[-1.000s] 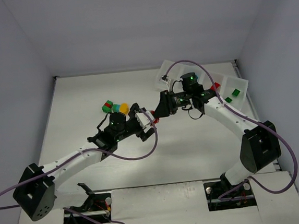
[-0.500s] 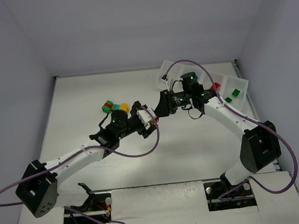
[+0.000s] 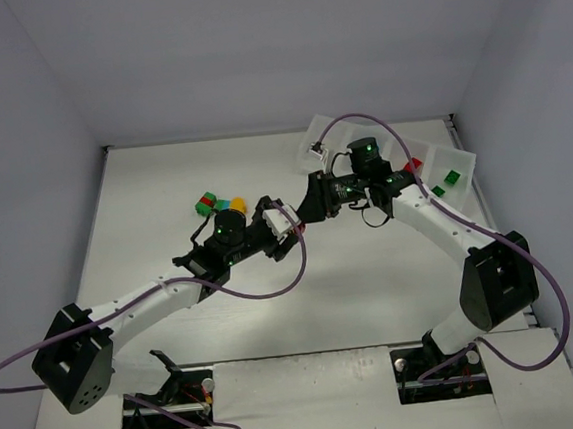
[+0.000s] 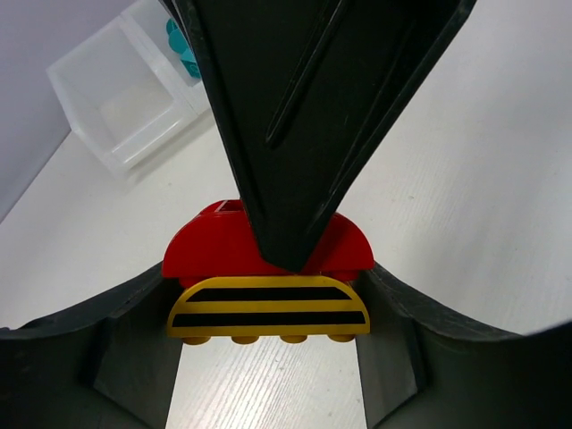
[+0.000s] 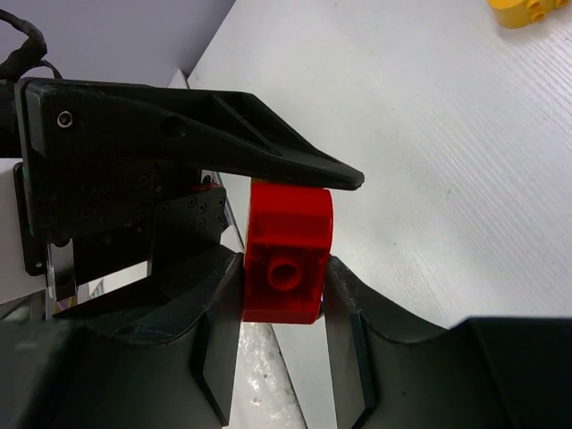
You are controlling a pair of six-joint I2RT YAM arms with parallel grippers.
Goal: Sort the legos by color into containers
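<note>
I need to swing my right gripper from the yellow brick over the tray's red section and release, as that section lies outward and to its right in the top view.
In mid-table, my two grippers meet on one small stack of legos. In the left wrist view my left gripper (image 4: 268, 326) is shut on a yellow half-round brick with black stripes (image 4: 268, 310). A red brick (image 4: 210, 250) is joined to its far side. In the right wrist view my right gripper (image 5: 284, 286) is shut on that red brick (image 5: 286, 255), with the left gripper's body (image 5: 134, 170) just beyond it. From above, the left gripper (image 3: 289, 224) and right gripper (image 3: 307, 217) touch tip to tip. The tray (image 3: 463, 164) lies at the back right.
Loose green, red, teal and yellow legos (image 3: 217, 205) lie in a cluster left of the grippers. One yellow lego (image 5: 527, 11) shows in the right wrist view. The tray holds green bricks (image 3: 444, 183), red ones (image 3: 413, 165) and teal ones (image 4: 183, 49).
My left gripper has moved slightly right and away from me, closing up against the right gripper. The right arm has barely moved.
</note>
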